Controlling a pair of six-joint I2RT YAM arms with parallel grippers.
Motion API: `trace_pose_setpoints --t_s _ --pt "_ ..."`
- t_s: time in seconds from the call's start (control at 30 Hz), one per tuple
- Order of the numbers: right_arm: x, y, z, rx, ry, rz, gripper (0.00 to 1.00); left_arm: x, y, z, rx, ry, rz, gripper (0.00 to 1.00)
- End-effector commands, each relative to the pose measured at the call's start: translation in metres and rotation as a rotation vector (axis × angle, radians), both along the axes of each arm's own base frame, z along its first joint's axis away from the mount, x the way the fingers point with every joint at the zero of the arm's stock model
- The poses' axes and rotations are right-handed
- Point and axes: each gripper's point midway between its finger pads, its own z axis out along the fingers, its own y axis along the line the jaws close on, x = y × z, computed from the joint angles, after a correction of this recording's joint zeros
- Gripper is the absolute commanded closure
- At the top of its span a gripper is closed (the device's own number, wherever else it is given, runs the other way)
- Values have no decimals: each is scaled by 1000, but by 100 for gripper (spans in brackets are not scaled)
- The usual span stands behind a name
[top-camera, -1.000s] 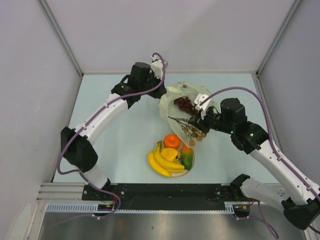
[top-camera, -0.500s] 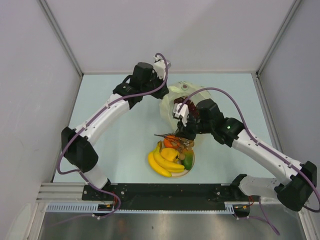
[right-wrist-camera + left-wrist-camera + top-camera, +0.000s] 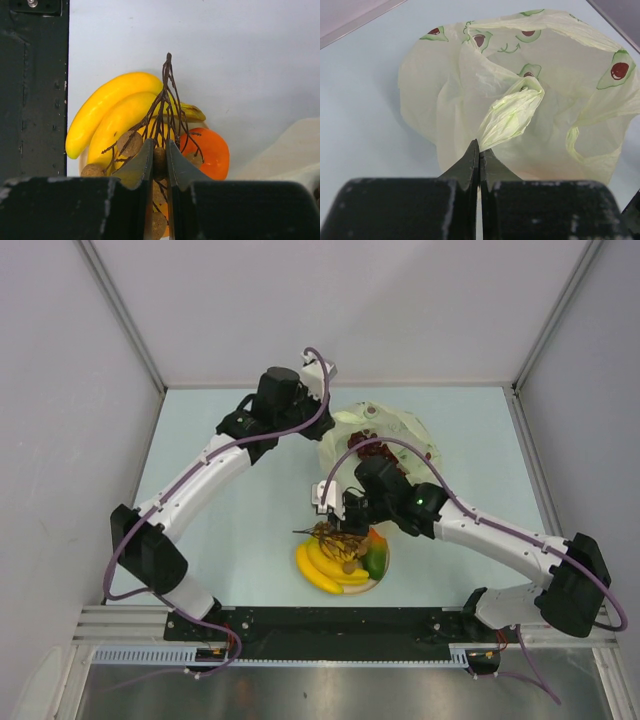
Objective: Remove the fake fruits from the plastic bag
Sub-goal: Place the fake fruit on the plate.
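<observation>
The brown bunch point(image 3: 328, 536) hangs just above the fruit on the cream plate; I need to lower my right gripper toward the bananas and orange next and open it.
The plastic bag point(image 3: 392, 430) is pale yellow-green with avocado prints and lies at the back of the table. My left gripper point(image 3: 480, 150) is shut on a twisted fold of the bag point(image 3: 512, 112). A dark red grape bunch point(image 3: 367, 446) shows at the bag's mouth. My right gripper point(image 3: 160, 150) is shut on a brown twiggy bunch of tan balls point(image 3: 162, 107), hanging just above the cream plate point(image 3: 384, 568). On the plate lie the yellow bananas point(image 3: 107, 112), an orange point(image 3: 212, 152) and a red-green mango point(image 3: 375, 558). In the top view the brown bunch point(image 3: 328, 536) covers the plate's middle.
Grey walls close in the pale blue table on three sides. A black rail point(image 3: 320, 622) runs along the near edge between the arm bases. The right arm point(image 3: 480, 532) stretches across from the right, its purple cable looping over the bag.
My right gripper has carried the brown bunch from the bag's mouth toward the near left, and it is now over the plate. The left arm has hardly moved.
</observation>
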Motion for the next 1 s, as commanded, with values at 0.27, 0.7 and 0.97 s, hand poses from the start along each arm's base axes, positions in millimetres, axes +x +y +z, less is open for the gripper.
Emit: trace_pose_setpoints --t_s 0.27,0.7,0.97 --pt "8 1 -16 -38 -116 23 100 -17 7 28 -41 -68 -15 100" --pt "7 5 -23 -42 -81 16 91 -20 7 31 -54 -68 -19 100" --pt "10 7 -27 -40 -79 -1 78 -22 7 30 -58 -62 -24 100"
